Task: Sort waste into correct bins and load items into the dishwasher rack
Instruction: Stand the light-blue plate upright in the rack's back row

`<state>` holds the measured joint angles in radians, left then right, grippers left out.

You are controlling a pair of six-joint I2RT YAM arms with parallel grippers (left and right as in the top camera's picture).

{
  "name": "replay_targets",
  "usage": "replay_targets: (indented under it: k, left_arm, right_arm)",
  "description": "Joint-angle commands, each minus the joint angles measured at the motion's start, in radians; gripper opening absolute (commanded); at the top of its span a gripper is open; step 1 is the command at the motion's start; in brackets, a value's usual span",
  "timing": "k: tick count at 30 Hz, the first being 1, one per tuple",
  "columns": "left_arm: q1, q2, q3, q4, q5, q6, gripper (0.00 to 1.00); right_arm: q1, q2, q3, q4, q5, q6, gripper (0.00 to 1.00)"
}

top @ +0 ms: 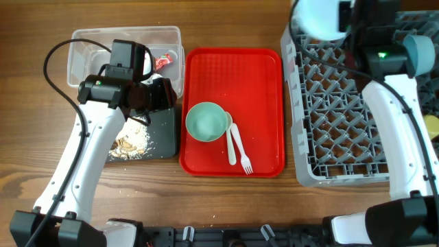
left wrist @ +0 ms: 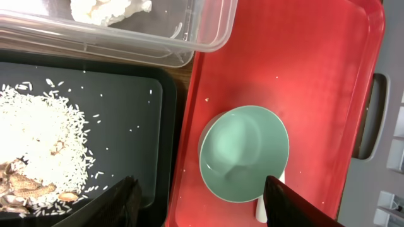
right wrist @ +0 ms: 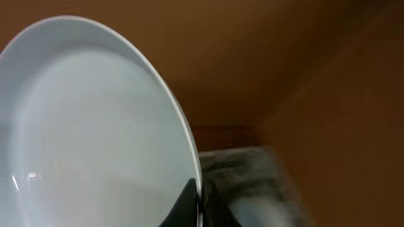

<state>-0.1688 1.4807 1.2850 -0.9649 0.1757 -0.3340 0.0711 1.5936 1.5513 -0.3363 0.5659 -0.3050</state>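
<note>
The rack's far slots beside the blue dish are empty below my right gripper. My right gripper will next move down toward those slots to release the plate (top: 321,16).
My right gripper (top: 345,22) is shut on the rim of the light blue plate (top: 321,16) and holds it tilted above the far left corner of the grey dishwasher rack (top: 343,103). The right wrist view shows the fingers (right wrist: 199,202) pinching the plate (right wrist: 95,126). My left gripper (top: 162,93) is open and empty, hovering over the seam between the black tray (top: 162,137) and the red tray. In the left wrist view its fingers (left wrist: 202,208) straddle the black tray's edge (left wrist: 126,94) and the pale green bowl (left wrist: 243,151). The bowl (top: 206,121), white spoon (top: 232,140) and fork (top: 241,147) lie on the red tray.
The clear tub (top: 86,41) at the back left holds a red wrapper (top: 163,62) and white tissue (left wrist: 107,9). Food scraps (top: 130,143) lie in the black tray. A yellow cup (top: 432,123) sits at the right edge. The red tray (top: 260,82) is in the middle.
</note>
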Motion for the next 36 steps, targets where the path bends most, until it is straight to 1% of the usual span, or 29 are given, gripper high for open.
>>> replay_targets:
  k: [1,3,4,12,17,20,28,29,30,31,32,36]
  left_arm:
    - [0.003,-0.012,0.005,0.003,-0.013,0.013,0.64]
    - [0.003,-0.012,0.005,0.005,-0.013,0.013,0.64]
    - [0.003,-0.012,0.005,0.005,-0.013,0.012,0.64]
    - [0.003,-0.012,0.005,0.006,-0.013,0.013,0.64]
    - [0.003,-0.012,0.005,0.006,-0.013,0.012,0.64]
    - [0.003,-0.012,0.005,0.006,-0.013,0.012,0.64]
    - [0.003,-0.012,0.005,0.006,-0.013,0.012,0.64]
    - [0.003,-0.012,0.005,0.006,-0.013,0.012,0.64]
    - [0.003,-0.012,0.005,0.006,-0.013,0.012,0.64]
    - [0.003,-0.012,0.005,0.006,-0.013,0.012,0.64]
    - [0.003,-0.012,0.005,0.006,-0.013,0.012,0.64]
    - [0.003,-0.012,0.005,0.006,-0.013,0.011,0.64]
  right_arm:
    - [-0.037,0.038,0.006,0.082,0.26,-0.36,0.04]
    - [-0.053,0.056,0.006,0.106,0.281,-0.412,0.04]
    - [-0.06,0.068,0.006,0.115,0.298,-0.412,0.04]
    - [-0.103,0.173,0.005,0.136,0.451,-0.263,0.04]
    - [-0.103,0.245,0.004,0.119,0.451,-0.21,0.04]
    - [-0.103,0.278,0.004,0.08,0.444,-0.143,0.04]
    - [-0.102,0.307,0.004,-0.069,0.312,0.026,0.05]
    - [-0.102,0.306,0.004,-0.071,0.307,0.026,0.14]
    - [-0.102,0.303,0.004,-0.071,0.308,0.017,0.32]
    - [-0.102,0.299,0.005,-0.072,0.308,0.017,0.43]
    - [-0.103,0.291,0.005,-0.072,0.308,0.018,0.52]
    - [-0.101,0.229,0.005,-0.064,0.29,0.019,0.65]
